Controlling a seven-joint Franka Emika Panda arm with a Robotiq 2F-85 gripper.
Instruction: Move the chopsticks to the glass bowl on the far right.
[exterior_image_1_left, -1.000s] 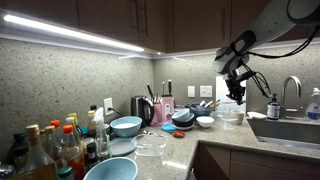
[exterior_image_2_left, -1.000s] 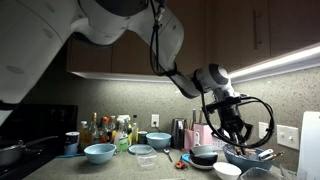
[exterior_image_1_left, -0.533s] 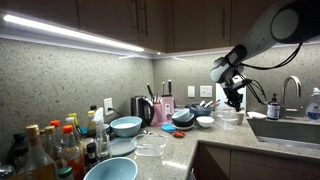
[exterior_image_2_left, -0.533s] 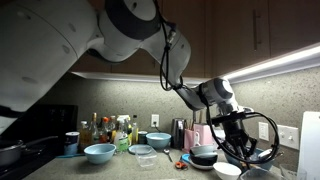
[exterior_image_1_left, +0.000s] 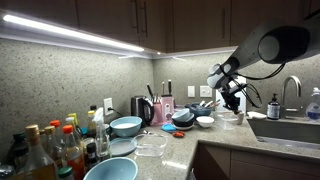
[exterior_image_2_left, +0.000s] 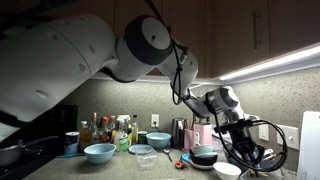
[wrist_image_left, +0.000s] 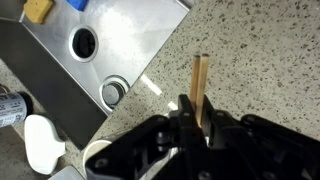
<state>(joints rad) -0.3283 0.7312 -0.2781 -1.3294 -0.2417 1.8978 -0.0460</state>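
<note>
Next, my gripper lowers slightly toward the sink, then opens its fingers over the bowl (exterior_image_1_left: 228, 117), since the glass bowl sits just beneath the held chopsticks.
My gripper (wrist_image_left: 195, 115) is shut on the chopsticks (wrist_image_left: 201, 85), thin light-tan wooden sticks that poke out past the fingers over the speckled counter. In both exterior views the gripper (exterior_image_1_left: 236, 99) (exterior_image_2_left: 246, 150) hangs low at the sink end of the row of dishes. The glass bowl (exterior_image_1_left: 230, 114) sits just below it, faint and partly hidden by the gripper. The chopsticks are thin but can just be made out at the fingertips in the exterior views.
A steel sink (wrist_image_left: 100, 50) (exterior_image_1_left: 287, 130) with faucet (exterior_image_1_left: 292, 88) and soap bottle (exterior_image_1_left: 273, 106) lies beside the gripper. A white bowl (exterior_image_1_left: 205, 121), a dark bowl (exterior_image_1_left: 183, 118), light-blue bowls (exterior_image_1_left: 126, 126) and bottles (exterior_image_1_left: 50, 150) line the counter.
The arm has swung and lowered the gripper, still shut on the chopsticks, down toward the counter by the sink.
</note>
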